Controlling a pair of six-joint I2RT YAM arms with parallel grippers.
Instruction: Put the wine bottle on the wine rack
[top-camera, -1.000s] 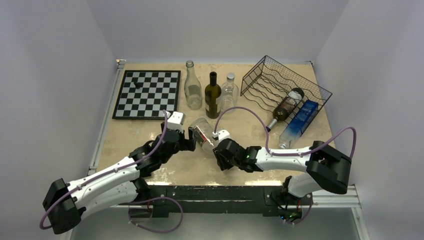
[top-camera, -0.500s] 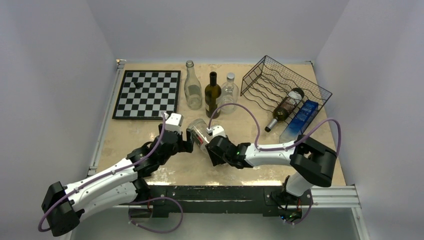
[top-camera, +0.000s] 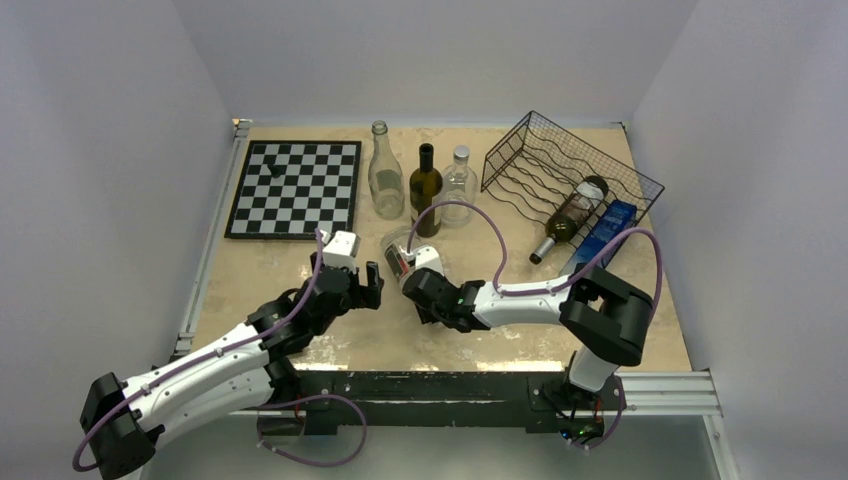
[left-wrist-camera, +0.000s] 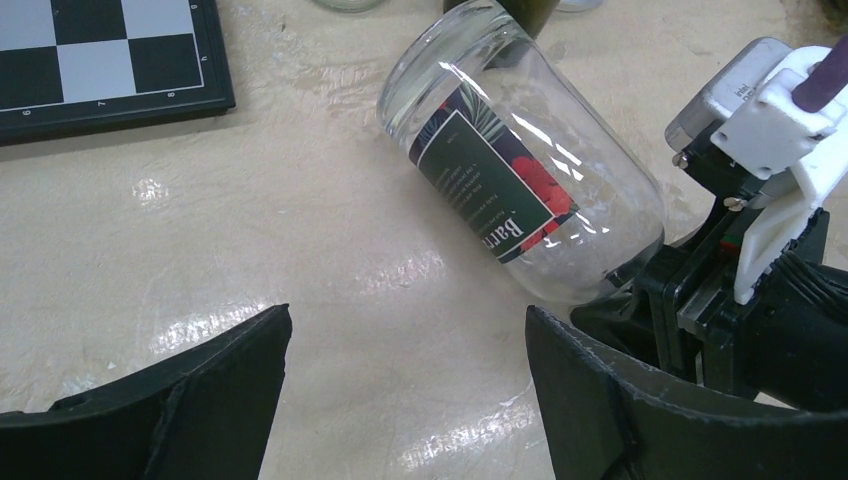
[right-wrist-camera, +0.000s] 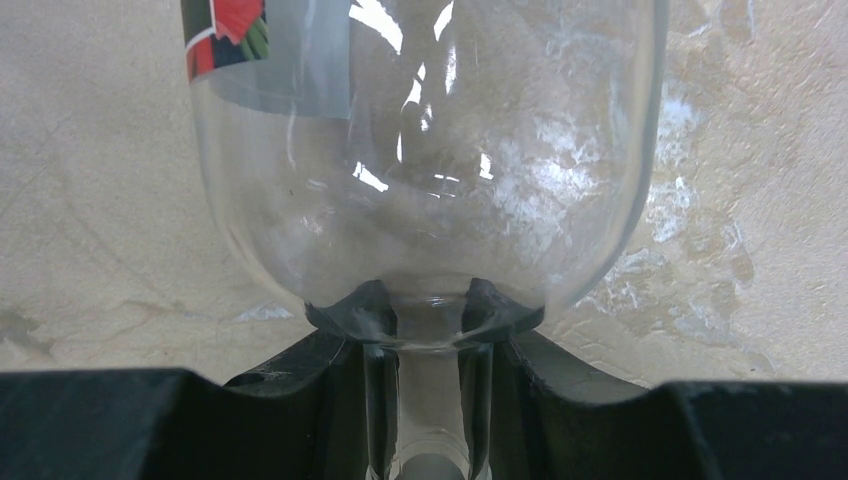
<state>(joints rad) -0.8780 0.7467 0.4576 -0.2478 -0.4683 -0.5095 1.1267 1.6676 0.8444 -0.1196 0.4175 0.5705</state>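
I lift my right gripper next and swing it outward onto the rack's end (top-camera: 621, 213) beside the dark bottle to release there, because that end is to its right in the top view.
A clear wine bottle (top-camera: 397, 256) with a dark floral label lies on its side on the table, base toward the far side. My right gripper (top-camera: 422, 287) is shut on its neck; in the right wrist view the fingers (right-wrist-camera: 365, 330) clamp the neck just below the bottle's shoulder (right-wrist-camera: 420, 150). My left gripper (top-camera: 369, 286) is open and empty, just left of the bottle and apart from it. In the left wrist view the bottle (left-wrist-camera: 520, 160) lies beyond the open gripper (left-wrist-camera: 407, 315). The black wire wine rack (top-camera: 545, 150) stands at the far right.
A dark bottle (top-camera: 572, 212) lies on the rack and a blue bottle (top-camera: 602, 238) lies at its near edge. Three upright bottles, clear (top-camera: 385, 185), dark (top-camera: 425, 195) and small clear (top-camera: 458, 185), stand behind the lying one. A chessboard (top-camera: 295, 187) lies at the far left.
My left gripper has drawn back slightly to the left. My right gripper has moved left and forward up to the bottle's neck; the bottle has shifted slightly farther away.
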